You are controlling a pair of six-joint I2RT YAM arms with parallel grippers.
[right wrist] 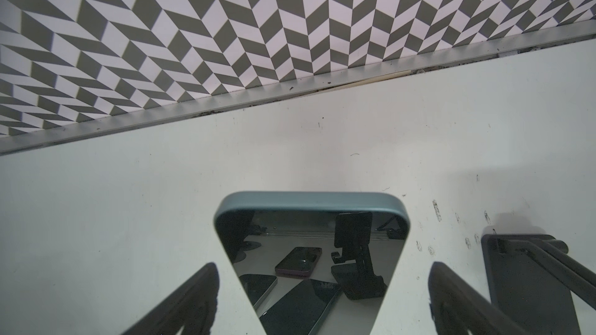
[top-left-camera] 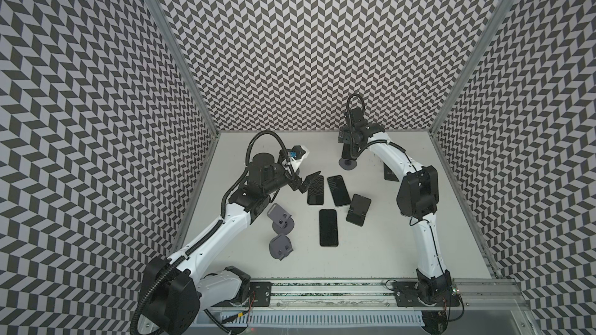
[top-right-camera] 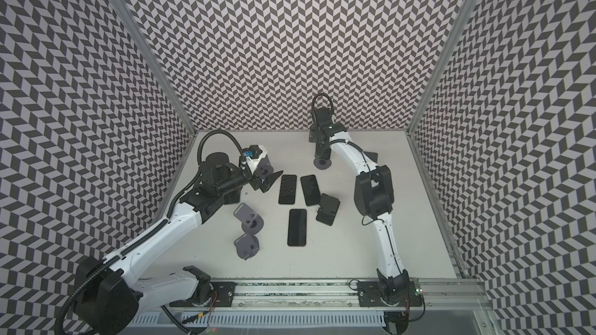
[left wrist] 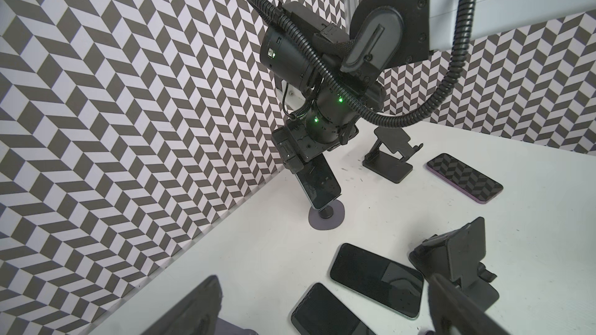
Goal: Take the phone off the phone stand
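Observation:
My right gripper will go down farther along both long sides and close on them, because the phone's upper part is below it with a gap to each finger.
A dark phone with a teal edge stands upright on a grey phone stand with a round base near the back wall. The phone shows under my right arm in both top views, above the stand's base. My right gripper is open and straddles the phone's top end. A gap shows between the phone and each of the fingers. My left gripper is open and holds nothing, left of the flat phones.
Three phones lie flat mid-table. A black folding stand sits to their right, and another one is behind my right arm. Two grey stands lie by my left arm. Patterned walls close three sides.

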